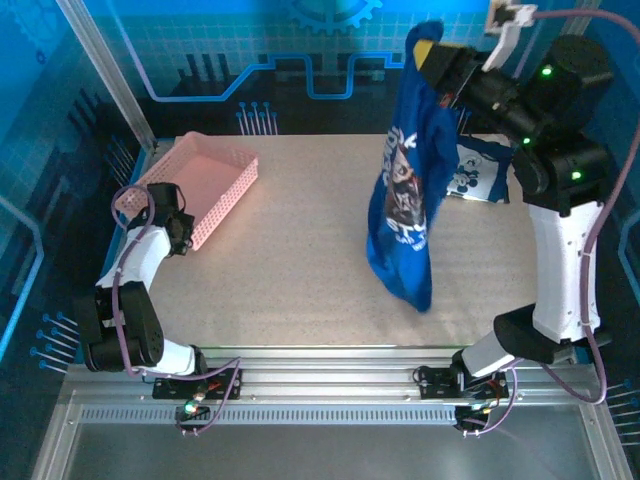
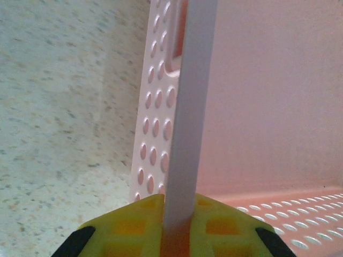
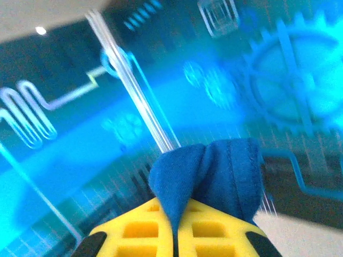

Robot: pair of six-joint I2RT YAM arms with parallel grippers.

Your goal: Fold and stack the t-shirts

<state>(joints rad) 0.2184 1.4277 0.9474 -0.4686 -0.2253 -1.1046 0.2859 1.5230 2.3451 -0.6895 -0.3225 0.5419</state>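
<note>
The pink basket's near rim in my left gripper swings outward and turns straighter next, before the release, because the basket stands at an angle to the table's edges.
A royal-blue t-shirt [image 1: 405, 190] with a red, white and dark chest print hangs bunched above the table, its lower end near the tabletop. My right gripper [image 1: 435, 58] is raised high at the back and shut on its top edge. In the right wrist view the yellow fingers [image 3: 139, 233] pinch a fold of this blue cloth [image 3: 214, 171]. A second blue t-shirt [image 1: 482, 172] with a white-and-black cartoon lies flat at the back right, partly hidden by the hanging one. My left gripper [image 1: 182, 236] is shut on the near rim of the pink basket [image 1: 210, 180].
The pink lattice basket stands at the back left, and its wall [image 2: 268, 107] and rim [image 2: 190, 107] run up from between my left fingers [image 2: 128, 227]. The speckled tabletop [image 1: 290, 270] lies bare between basket and hanging shirt. Blue enclosure walls surround the table.
</note>
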